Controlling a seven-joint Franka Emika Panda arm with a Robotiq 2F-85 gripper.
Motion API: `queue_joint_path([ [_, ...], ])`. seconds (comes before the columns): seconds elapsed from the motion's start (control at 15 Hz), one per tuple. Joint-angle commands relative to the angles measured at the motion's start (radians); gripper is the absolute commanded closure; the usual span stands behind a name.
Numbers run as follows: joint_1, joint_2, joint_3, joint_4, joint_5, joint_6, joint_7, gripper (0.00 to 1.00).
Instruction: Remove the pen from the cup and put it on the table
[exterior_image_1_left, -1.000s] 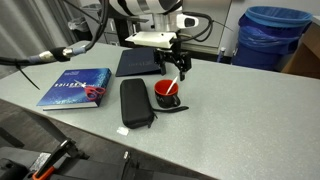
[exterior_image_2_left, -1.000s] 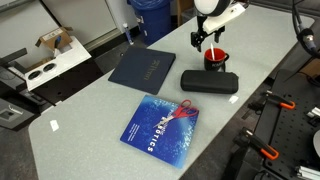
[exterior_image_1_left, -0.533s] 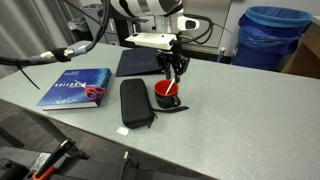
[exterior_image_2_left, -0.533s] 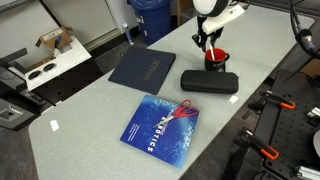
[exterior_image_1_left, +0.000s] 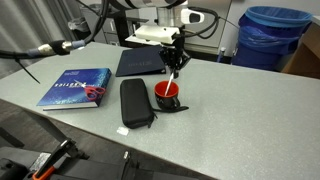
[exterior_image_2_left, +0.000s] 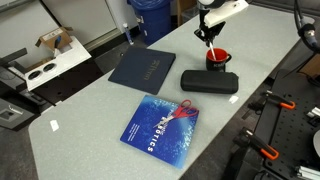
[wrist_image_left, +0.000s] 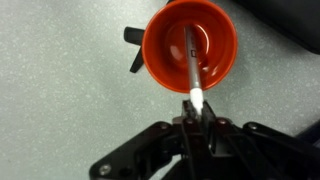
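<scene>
The pen's lower end is still inside the cup, so my gripper will next move up, toward the blue bin and down to the bare tabletop past the cup to let go of the pen (exterior_image_1_left: 174, 81).
The red cup (exterior_image_1_left: 167, 91) (exterior_image_2_left: 217, 59) stands on the pale table (exterior_image_1_left: 230, 120) beside a black zip case. In the wrist view the cup (wrist_image_left: 160, 50) lies straight below me, and the thin pen (wrist_image_left: 193, 75) slants up out of its inside. My gripper (wrist_image_left: 196, 112) is shut on the pen's whitish upper end. In both exterior views the gripper (exterior_image_1_left: 176, 65) (exterior_image_2_left: 208, 33) hangs a little above the cup, with the pen (exterior_image_1_left: 174, 81) (exterior_image_2_left: 211, 44) reaching down into it. The pen's lower end is still inside the cup.
A black zip case (exterior_image_1_left: 136, 102) (exterior_image_2_left: 209, 81) lies right beside the cup. A blue book (exterior_image_1_left: 76, 87) (exterior_image_2_left: 160, 127) carries red scissors (exterior_image_1_left: 95, 92). A dark notebook (exterior_image_1_left: 137, 62) (exterior_image_2_left: 142, 68) lies behind, and a blue bin (exterior_image_1_left: 272, 35) stands past the table.
The jaws have gone from open around the pen to shut on it. The gripper has risen a little above the cup, holding the pen's top.
</scene>
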Motion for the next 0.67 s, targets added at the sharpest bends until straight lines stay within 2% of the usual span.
queue_joint_path([
  [0.0, -0.026, -0.153, -0.013, -0.044, 0.061, -0.041, -0.048, 0.98],
  [0.2, -0.056, -0.229, -0.02, -0.015, 0.125, -0.088, -0.081, 0.98],
  [0.33, -0.076, -0.239, -0.028, 0.044, 0.182, -0.134, -0.083, 0.98],
  [0.6, -0.106, -0.111, -0.037, 0.218, 0.285, -0.191, -0.061, 0.98],
])
